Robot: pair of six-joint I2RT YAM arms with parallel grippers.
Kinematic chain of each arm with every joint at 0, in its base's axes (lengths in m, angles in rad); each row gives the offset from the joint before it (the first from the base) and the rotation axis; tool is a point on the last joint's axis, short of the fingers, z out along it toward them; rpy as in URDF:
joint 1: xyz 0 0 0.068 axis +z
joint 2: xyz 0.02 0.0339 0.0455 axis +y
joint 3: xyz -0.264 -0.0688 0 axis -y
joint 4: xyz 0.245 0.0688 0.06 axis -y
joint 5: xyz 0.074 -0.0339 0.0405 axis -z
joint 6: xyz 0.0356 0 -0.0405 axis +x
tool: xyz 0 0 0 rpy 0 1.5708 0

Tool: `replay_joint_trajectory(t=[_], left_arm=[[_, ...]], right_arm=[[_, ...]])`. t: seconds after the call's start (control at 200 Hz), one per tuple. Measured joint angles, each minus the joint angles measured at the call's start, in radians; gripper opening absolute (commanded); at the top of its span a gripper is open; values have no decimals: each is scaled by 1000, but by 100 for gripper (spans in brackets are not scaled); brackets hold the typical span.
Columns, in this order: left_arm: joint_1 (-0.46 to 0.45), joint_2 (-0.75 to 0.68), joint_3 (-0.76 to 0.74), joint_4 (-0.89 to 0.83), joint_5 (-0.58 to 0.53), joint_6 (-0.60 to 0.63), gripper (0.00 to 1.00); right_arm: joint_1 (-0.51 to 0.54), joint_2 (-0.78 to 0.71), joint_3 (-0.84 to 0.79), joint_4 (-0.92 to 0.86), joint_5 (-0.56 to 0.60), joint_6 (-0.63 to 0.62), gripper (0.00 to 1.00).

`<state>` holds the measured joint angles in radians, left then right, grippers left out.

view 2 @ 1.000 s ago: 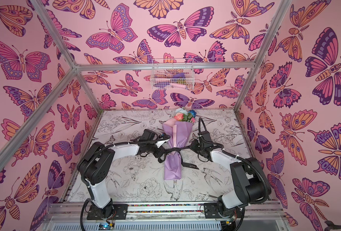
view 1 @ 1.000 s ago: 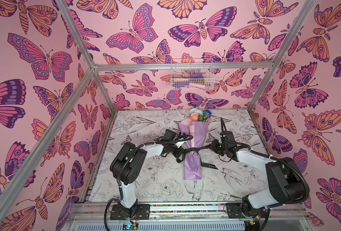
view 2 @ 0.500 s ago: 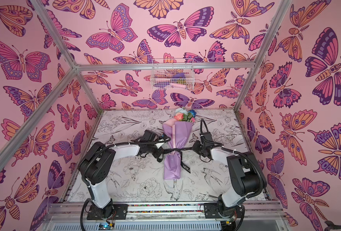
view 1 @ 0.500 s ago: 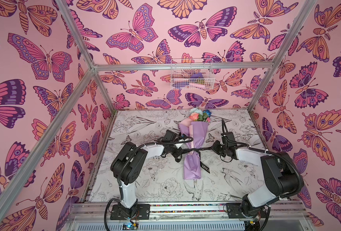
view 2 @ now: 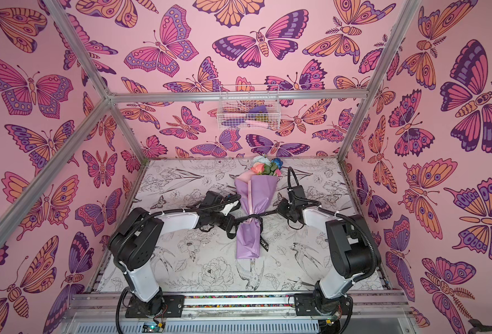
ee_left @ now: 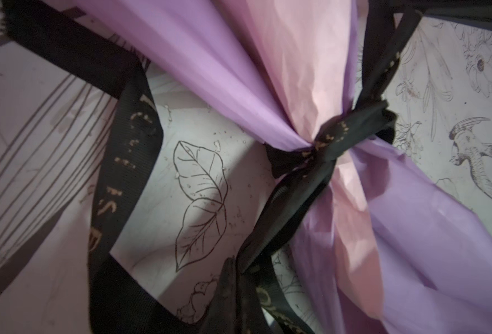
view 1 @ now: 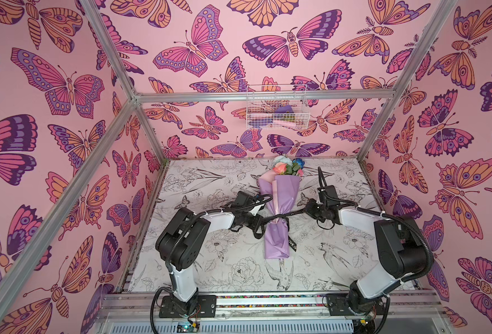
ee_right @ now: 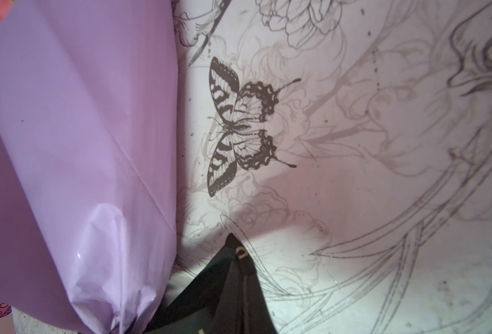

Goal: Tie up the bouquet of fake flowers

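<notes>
The right gripper moves a little farther outward from its base next, over the bare tabletop, and lets go of the ribbon, because the ribbon runs taut from the knot (view 1: 278,217).
The bouquet of fake flowers (view 1: 279,196) (view 2: 253,196) lies lengthwise mid-table in both top views. It is wrapped in lilac paper (ee_left: 210,57) (ee_right: 80,144), with its blooms (view 1: 288,167) toward the back wall. A black ribbon knot (view 1: 278,217) (view 2: 252,217) (ee_left: 334,141) pinches the wrap at its waist. My left gripper (view 1: 260,224) (view 2: 233,224) (ee_left: 239,266) is shut on the ribbon strand (ee_left: 282,208) left of the wrap. My right gripper (view 1: 306,208) (view 2: 278,209) (ee_right: 236,245) is shut on the ribbon (ee_right: 210,289) to the right. The ribbon runs taut between them.
A loose ribbon tail (view 1: 292,245) (view 2: 265,245) with gold lettering lies on the table just right of the wrap's lower part. A slack ribbon loop (ee_left: 123,173) hangs by my left gripper. A white wire basket (view 1: 276,112) (view 2: 249,112) hangs on the back wall. Butterfly-patterned walls enclose the table on three sides.
The ribbon has drawn tighter and straighter across the wrap, which is pinched narrower at the knot. The lettered tail has slid in toward the bouquet. Both grippers stay shut.
</notes>
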<state>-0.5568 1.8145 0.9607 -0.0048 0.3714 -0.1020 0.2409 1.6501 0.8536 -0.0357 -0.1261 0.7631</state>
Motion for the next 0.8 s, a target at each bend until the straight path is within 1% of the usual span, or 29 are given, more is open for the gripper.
replay_joint_trajectory(t=[0.155, 0.335, 0.546, 0.801], left_arm=[[0, -23, -29, 23, -2, -58, 0], [0, -25, -52, 61, -5, -97, 0], [0, -43, -87, 102, -21, -118, 0], [-1, -47, -101, 128, -29, -125, 0]], right_arm=[[0, 7, 37, -42, 19, -19, 0], [-8, 32, 77, -84, 29, -41, 0], [-36, 80, 116, -123, 20, -61, 0], [-65, 85, 121, -138, -11, -76, 0]])
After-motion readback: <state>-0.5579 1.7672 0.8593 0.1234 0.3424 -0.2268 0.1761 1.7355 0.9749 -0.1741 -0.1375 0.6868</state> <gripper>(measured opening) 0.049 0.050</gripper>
